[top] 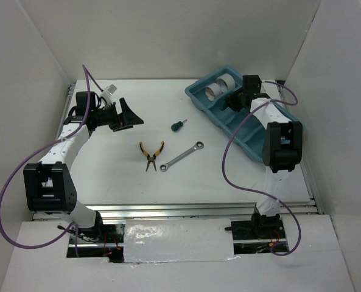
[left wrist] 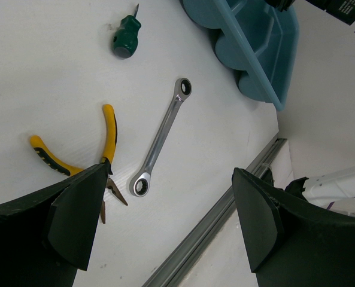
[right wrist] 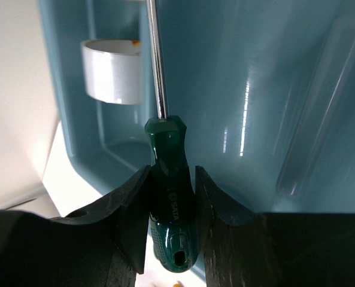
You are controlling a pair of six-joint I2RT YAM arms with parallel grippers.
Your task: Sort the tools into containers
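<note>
My left gripper should move its open fingers across and down around the short green screwdriver's handle (top: pixel 176 126) (left wrist: pixel 126 37), because the handle is below the gripper, to its right in the top view.
The teal tray (top: pixel 253 131) lies at the back right; two tape rolls (top: pixel 220 87) sit in its far compartment. My right gripper (top: pixel 236 100) hangs over the tray, shut on a green-handled screwdriver (right wrist: pixel 170 179) whose shaft points into a compartment beside a white tape roll (right wrist: pixel 111 70). Yellow-handled pliers (top: pixel 151 152), a silver wrench (top: pixel 181 156) and a short green screwdriver (top: pixel 178 125) lie on the table's middle. My left gripper (top: pixel 126 114) is open and empty, raised at the back left. Its view shows the pliers (left wrist: pixel 81 152), wrench (left wrist: pixel 162 134) and screwdriver (left wrist: pixel 126 40) below.
White walls enclose the table on three sides. A metal rail (top: pixel 192 208) runs along the near edge; it also shows in the left wrist view (left wrist: pixel 219 221). Purple cables (top: pixel 229 170) loop beside both arms. The tray's near end (left wrist: pixel 267 66) lies close to the right wall.
</note>
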